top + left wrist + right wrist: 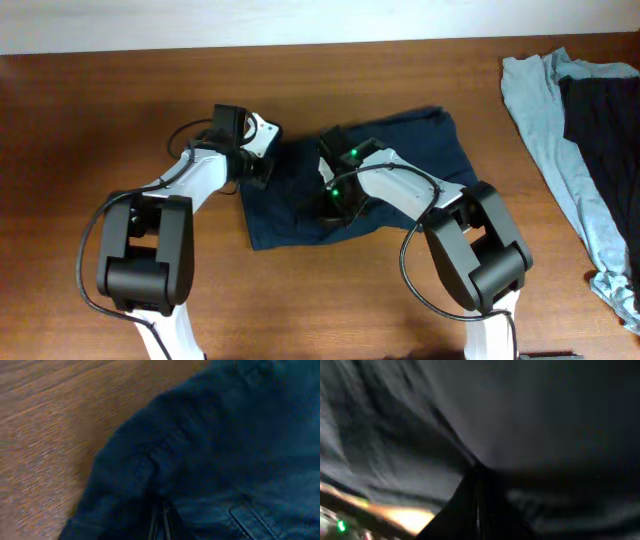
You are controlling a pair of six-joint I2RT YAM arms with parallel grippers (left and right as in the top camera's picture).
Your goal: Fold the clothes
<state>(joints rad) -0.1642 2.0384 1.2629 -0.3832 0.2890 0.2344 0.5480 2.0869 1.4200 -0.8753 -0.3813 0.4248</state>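
My right gripper should stay shut and sweep back over the garment (396, 121) toward its near edge next, since the cloth under my fingers still lies in creases.
A dark navy garment (420, 150) lies bunched in the middle of the table. My left gripper (262, 170) is at its left edge. In the left wrist view the fingers (161, 525) are closed together with navy fabric (225, 435) gathered around them. My right gripper (335, 205) is pressed into the middle front of the garment. In the right wrist view its fingers (477, 510) are closed in dark cloth (520, 410) that fills the frame. A pale grey-blue garment (535, 110) and a black one (605, 150) lie at the far right.
The brown wooden table (100, 100) shows bare wood to the left and in front of the navy garment. The pile of the other two garments reaches the right edge of the view. Both arm bases stand at the front.
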